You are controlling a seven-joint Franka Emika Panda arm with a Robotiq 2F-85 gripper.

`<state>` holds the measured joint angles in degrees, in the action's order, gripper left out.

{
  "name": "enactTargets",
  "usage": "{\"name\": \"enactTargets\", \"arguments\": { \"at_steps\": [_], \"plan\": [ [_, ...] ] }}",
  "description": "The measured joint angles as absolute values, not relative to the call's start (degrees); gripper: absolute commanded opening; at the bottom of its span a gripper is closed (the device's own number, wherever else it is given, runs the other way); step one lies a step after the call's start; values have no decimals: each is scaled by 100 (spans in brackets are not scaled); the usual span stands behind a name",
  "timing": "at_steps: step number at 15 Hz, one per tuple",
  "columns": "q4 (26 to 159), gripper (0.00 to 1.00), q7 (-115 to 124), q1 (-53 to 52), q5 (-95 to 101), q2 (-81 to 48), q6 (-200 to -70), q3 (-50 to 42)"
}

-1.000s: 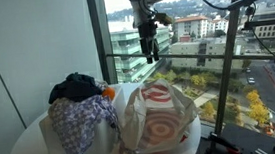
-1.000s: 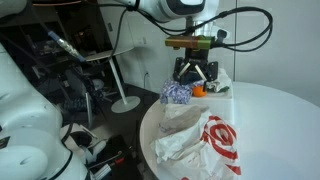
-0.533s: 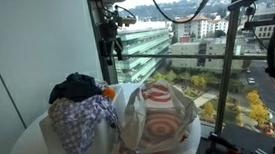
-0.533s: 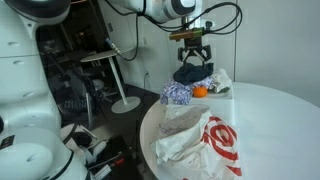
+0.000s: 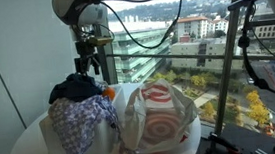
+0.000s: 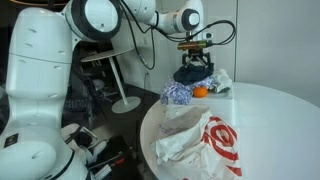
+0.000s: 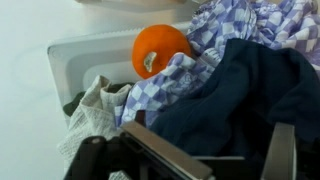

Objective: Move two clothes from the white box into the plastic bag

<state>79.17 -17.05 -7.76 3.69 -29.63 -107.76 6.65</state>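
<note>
My gripper moves down into the bunched folds and closes its fingers next, since the top of the dark navy garment [image 5: 75, 87] [image 7: 230, 130] lies uncovered below my open gripper.
The white box [image 5: 48, 130] stands on the round white table, heaped with clothes. The dark navy garment [image 5: 75, 87] lies on top, and the blue-purple and white checked garment [image 5: 81, 119] hangs over the box's near side. Both show in the wrist view, the navy one [image 7: 240, 95] beside the checked one [image 7: 165, 80]. My gripper [image 5: 86, 63] hangs open just above the navy garment, also in the exterior view from the other side [image 6: 196, 62]. The plastic bag [image 5: 157, 113] with its red ring mark stands open next to the box.
A small orange item [image 7: 160, 48] and a pale cloth [image 7: 90, 115] lie in the box. Tall glass windows stand right behind the table. A camera stand [image 5: 245, 37] rises on the far side. The table edge [image 6: 150, 140] drops off beside the bag.
My gripper has moved from above the bag across to above the box and come down toward the navy garment. The clothes and the bag have not moved.
</note>
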Motion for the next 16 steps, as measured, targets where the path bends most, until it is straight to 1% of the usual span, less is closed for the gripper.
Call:
{"name": "enactTargets", "arguments": {
  "at_steps": [3, 4, 5, 9, 10, 14, 15, 16],
  "plan": [
    [7492, 100, -1703, -956, 544, -3533, -10968, 671],
    [7362, 93, -1706, -1005, 556, -3686, -10966, 674],
    [7258, 74, -1706, -1050, 580, -3805, -10964, 675],
    [7040, 42, -1802, -1126, 607, -4007, -10886, 705],
    [7027, 36, -1834, -1127, 607, -4006, -10849, 715],
    [7016, 5, -2017, -1126, 607, -3991, -10642, 744],
    [7010, 1, -2132, -1115, 606, -3973, -10576, 765],
    [6992, 0, -2261, -1096, 595, -3945, -10497, 801]
  ]
}}
